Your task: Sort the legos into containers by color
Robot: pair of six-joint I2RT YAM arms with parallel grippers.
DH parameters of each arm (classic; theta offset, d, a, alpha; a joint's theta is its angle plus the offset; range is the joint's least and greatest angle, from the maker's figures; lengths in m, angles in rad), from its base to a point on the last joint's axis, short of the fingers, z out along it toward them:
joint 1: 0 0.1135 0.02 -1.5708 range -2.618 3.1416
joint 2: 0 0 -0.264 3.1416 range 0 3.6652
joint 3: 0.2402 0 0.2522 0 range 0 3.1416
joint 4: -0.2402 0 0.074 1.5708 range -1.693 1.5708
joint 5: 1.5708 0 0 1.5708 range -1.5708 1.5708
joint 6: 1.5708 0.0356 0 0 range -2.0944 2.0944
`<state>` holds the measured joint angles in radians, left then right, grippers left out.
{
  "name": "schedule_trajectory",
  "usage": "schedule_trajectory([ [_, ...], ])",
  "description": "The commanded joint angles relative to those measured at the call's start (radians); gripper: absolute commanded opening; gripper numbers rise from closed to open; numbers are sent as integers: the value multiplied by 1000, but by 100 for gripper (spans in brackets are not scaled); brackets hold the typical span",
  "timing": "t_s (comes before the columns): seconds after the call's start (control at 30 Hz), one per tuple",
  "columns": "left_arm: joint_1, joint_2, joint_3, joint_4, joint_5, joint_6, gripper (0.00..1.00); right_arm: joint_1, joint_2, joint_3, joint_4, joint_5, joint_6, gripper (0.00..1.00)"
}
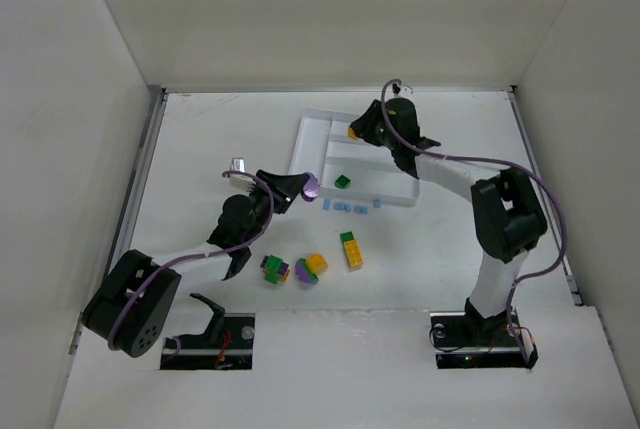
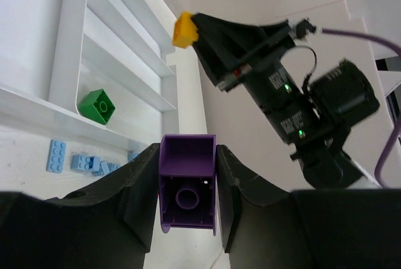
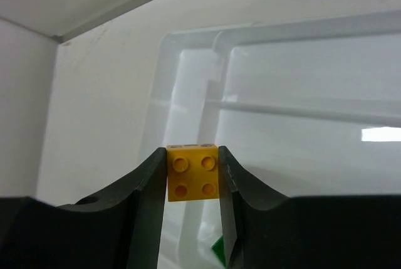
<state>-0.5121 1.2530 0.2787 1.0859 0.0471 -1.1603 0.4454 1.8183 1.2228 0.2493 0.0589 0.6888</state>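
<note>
Next, my right gripper lowers and shifts past the tray's end divider over the empty middle long section of the tray, while green occupies the near one.
My left gripper (image 1: 304, 187) is shut on a purple brick (image 2: 187, 183), held above the table by the white tray's near left corner. My right gripper (image 1: 356, 130) is shut on a yellow brick (image 3: 193, 172), held over the tray's far compartments; that brick also shows in the left wrist view (image 2: 185, 29). A green brick (image 1: 343, 182) lies in the tray's near long compartment, also seen in the left wrist view (image 2: 97, 106). Pale blue bricks (image 1: 348, 207) lie on the table along the tray's near wall.
Mixed clumps sit on the table in front: a green-purple-yellow one (image 1: 275, 269), a purple-yellow one (image 1: 311, 268) and a green-yellow stack (image 1: 351, 249). White walls enclose the table.
</note>
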Motion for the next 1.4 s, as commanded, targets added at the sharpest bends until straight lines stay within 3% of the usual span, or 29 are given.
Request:
schedule_trajectory([
  [0.0,-9,-30,-3,40,3,33,21,-9,116,168,-185,116,-129,30],
  [0.1,-6,-44,-19,40,-4,40,21,-6,174,250,-237,147,-164,30],
  [0.43,13,-56,-33,40,-1,37,22,40,210,233,-257,197,-213,34],
  [0.5,14,-53,-32,40,-3,37,22,40,214,233,-251,194,-212,40],
  [0.63,5,-49,-24,39,-19,45,22,42,191,222,-242,193,-213,63],
  [0.8,-1,-38,25,-15,-44,70,22,43,70,120,-176,194,-203,72],
  [0.87,-16,-27,62,-58,-75,86,22,42,-29,10,-122,214,-184,71],
  [0.93,-29,-1,127,-128,-98,106,22,43,-129,-110,-67,232,-149,64],
  [1.1,-76,118,353,-320,-193,197,22,66,-342,-368,-12,311,-77,33],
  [1.23,-105,271,565,-461,-298,232,22,117,-474,-532,10,337,-6,34],
  [1.37,-113,463,772,-555,-364,241,22,160,-551,-624,48,363,17,47],
])
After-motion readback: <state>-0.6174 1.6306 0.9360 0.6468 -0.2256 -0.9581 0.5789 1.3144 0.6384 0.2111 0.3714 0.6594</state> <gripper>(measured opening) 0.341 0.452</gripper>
